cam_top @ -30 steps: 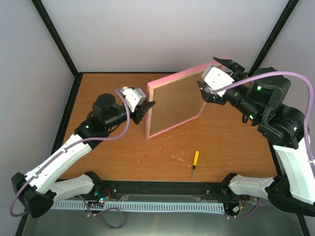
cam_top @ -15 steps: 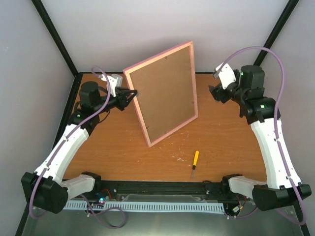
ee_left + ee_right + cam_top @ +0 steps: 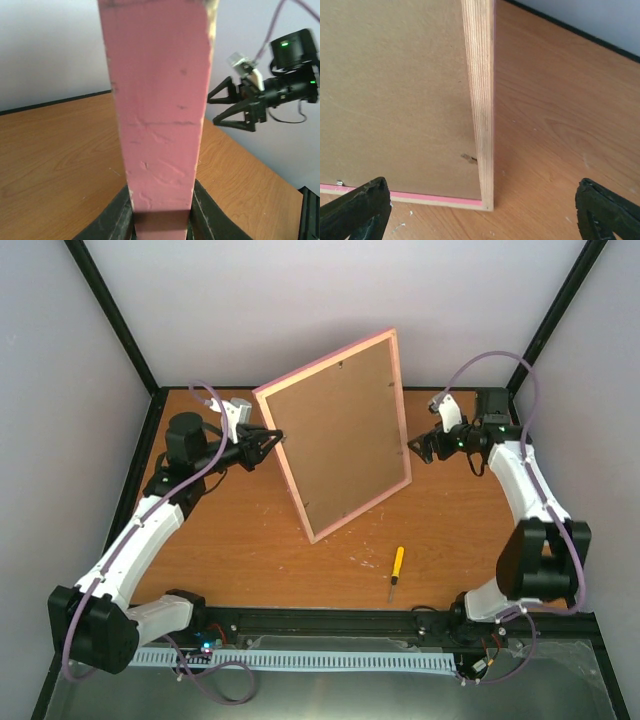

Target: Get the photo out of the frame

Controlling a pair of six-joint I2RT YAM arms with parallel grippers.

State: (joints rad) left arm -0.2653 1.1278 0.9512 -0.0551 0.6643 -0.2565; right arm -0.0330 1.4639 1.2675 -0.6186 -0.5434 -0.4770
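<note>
Next, my left gripper lowers the frame's pink edge onto the wooden tabletop and releases it there, because the frame stands tilted with its backing board (image 3: 338,435) showing.
The frame (image 3: 330,352) stands tilted on the table with its back to the top camera, so the plain brown backing board (image 3: 338,435) shows inside the thin pink border. The photo is hidden on the far side. My left gripper (image 3: 275,438) is shut on the frame's left edge; in the left wrist view the pink edge (image 3: 157,110) rises between my dark fingers (image 3: 117,222). My right gripper (image 3: 412,448) stands open just off the frame's right edge, touching nothing. In the right wrist view its fingertips (image 3: 362,205) are spread wide before the pale wood edge (image 3: 480,100).
A yellow-handled screwdriver (image 3: 396,565) lies on the wooden table (image 3: 480,530) near the front, right of the frame's lower corner. A small metal tab (image 3: 468,158) sits on the backing board by the wood edge. Black enclosure posts and grey walls ring the table.
The right gripper has let go of the frame's upper corner, pulled back, then come low beside the right edge with wider jaws. The left arm has swung back, turning the frame's back more toward the top camera.
</note>
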